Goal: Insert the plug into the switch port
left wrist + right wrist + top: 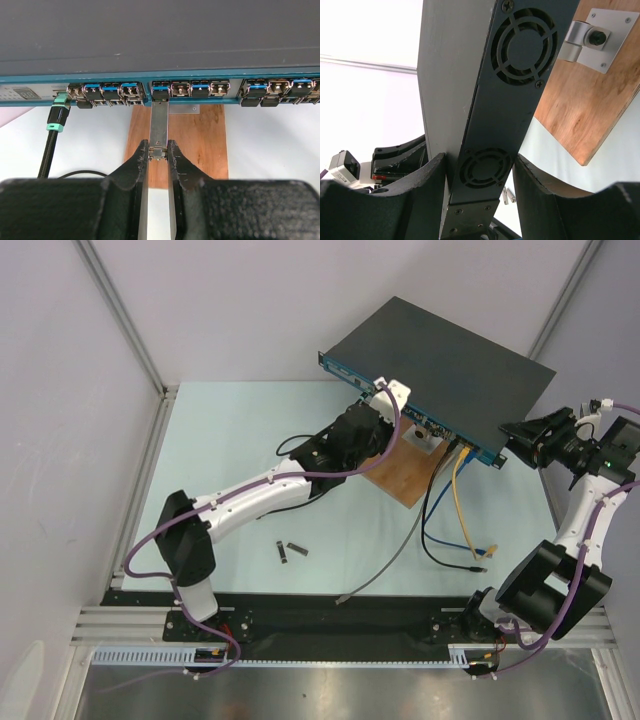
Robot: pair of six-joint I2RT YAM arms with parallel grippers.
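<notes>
Most of the silver plug (159, 122) still sticks out, so I will push my left gripper outward toward the socket near the row's middle (160, 92) and release the plug.
The switch (440, 350) is a flat black box raised at the back, its blue front face (150, 80) showing a row of small sockets. My left gripper (158, 150) is shut on the rear end of a slim silver plug (159, 122). The plug's front end sits in the mouth of a socket near the middle of the row, and most of its body sticks out. In the top view my left gripper (395, 400) is at the front face. My right gripper (480, 160) is clamped across the switch's vented side (520, 75), at its right end in the top view (515, 435).
A brown wooden board (400, 475) lies under the switch's front. Yellow, blue and black cables (462, 510) hang from the right sockets, and a grey cable (390, 560) trails forward. A black braided cable with a green connector (58, 112) is plugged in at the left. Two small modules (290, 551) lie on the table.
</notes>
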